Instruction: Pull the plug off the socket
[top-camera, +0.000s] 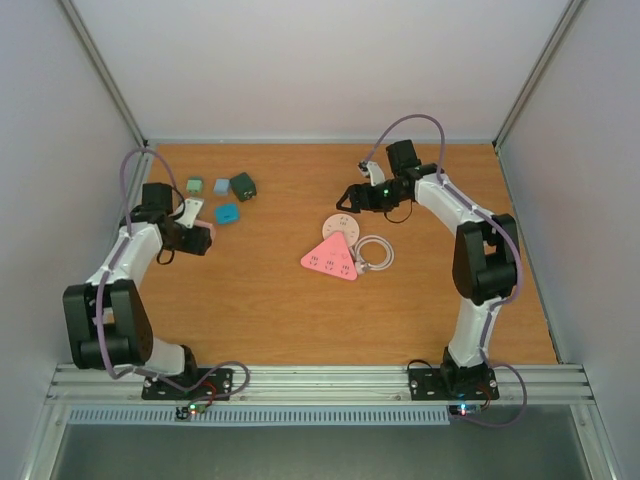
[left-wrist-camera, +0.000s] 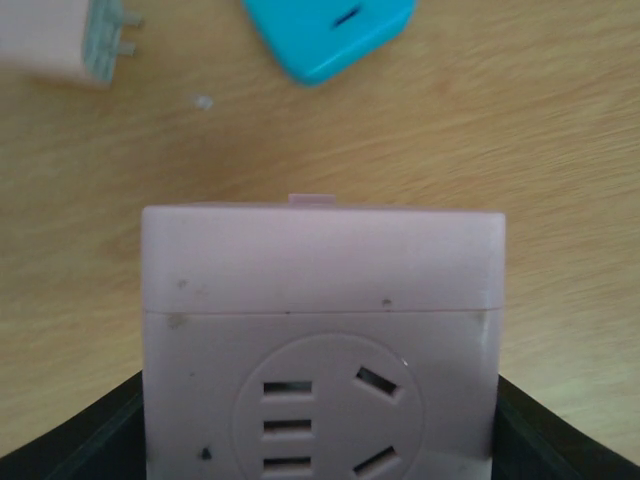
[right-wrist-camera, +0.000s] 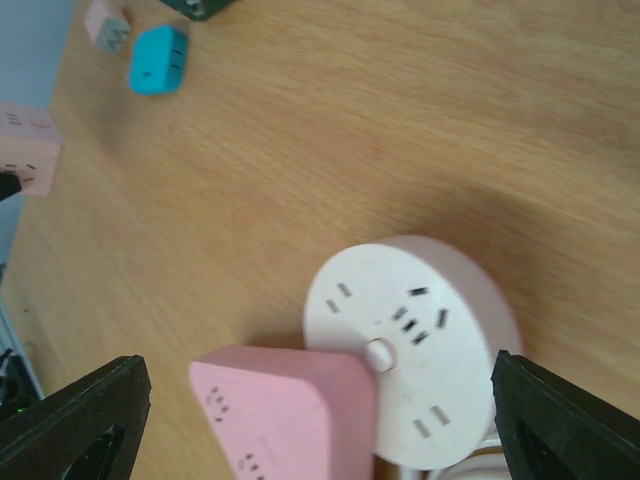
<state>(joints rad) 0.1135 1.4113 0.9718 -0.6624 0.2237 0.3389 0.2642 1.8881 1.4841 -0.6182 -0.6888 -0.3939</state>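
The plug lies apart, so I should lower my left gripper and move it slightly to the left in the top view to let go of the socket on the bare tabletop.
My left gripper is shut on a pale pink cube socket, its black fingers on both sides; the socket face in view has empty slots. A pale pink plug with bare metal prongs lies on the table just beyond it, apart from the socket; in the top view it is hidden by my left arm. My right gripper is open and empty, hovering above a round white socket and a pink triangular socket.
A cyan block lies near the plug, also in the left wrist view. Green, light blue and dark green blocks stand at the back left. A coiled white cable lies beside the triangular socket.
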